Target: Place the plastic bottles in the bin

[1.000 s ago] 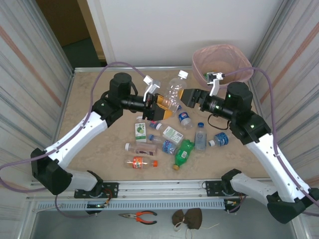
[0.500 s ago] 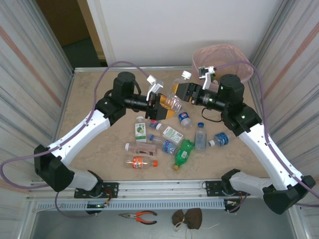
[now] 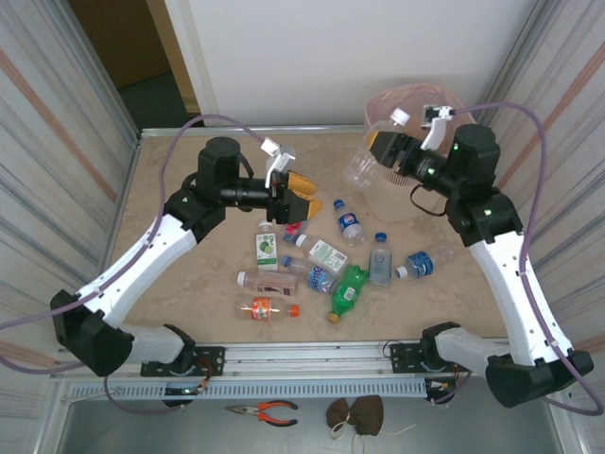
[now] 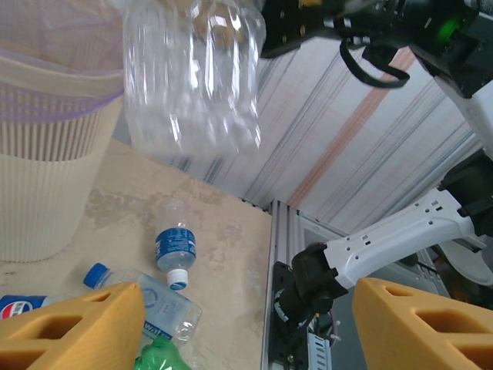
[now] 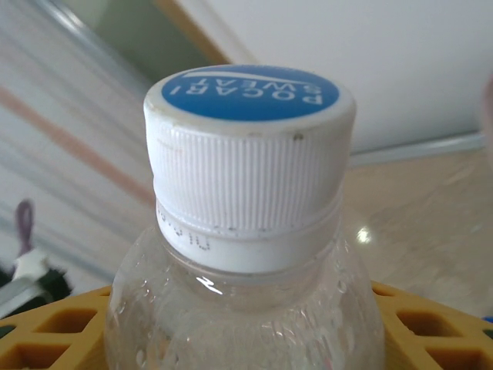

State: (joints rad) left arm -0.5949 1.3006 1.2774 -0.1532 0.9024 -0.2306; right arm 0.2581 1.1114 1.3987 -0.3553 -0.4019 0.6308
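Note:
Next, my right gripper moves outward over the bin's opening (image 3: 418, 104) and lowers inside to release the bottle's neck, since that opening lies outward of the gripper.
My right gripper (image 3: 384, 144) is shut on the neck of a large clear bottle (image 3: 363, 168) with a white cap (image 5: 249, 146), held in the air just left of the bin (image 3: 423, 91). In the left wrist view that bottle (image 4: 192, 77) hangs beside the ribbed bin wall (image 4: 46, 177). My left gripper (image 3: 296, 190) is open and empty over the table, its orange fingers (image 4: 69, 324) wide apart. Several plastic bottles lie on the table: a blue-labelled one (image 3: 349, 220), a green one (image 3: 347, 289), an orange one (image 3: 267, 307).
More bottles lie clustered mid-table, among them a clear bottle with a white-green label (image 3: 267, 248), a clear blue-capped bottle (image 3: 380, 260) and a blue-labelled bottle (image 3: 416, 264). Striped curtains close in both sides. Pliers (image 3: 265, 410) lie below the table's front rail.
The left gripper let go of the clear bottle and drew back to the left. The right gripper closed on its neck and carried it up and right toward the bin.

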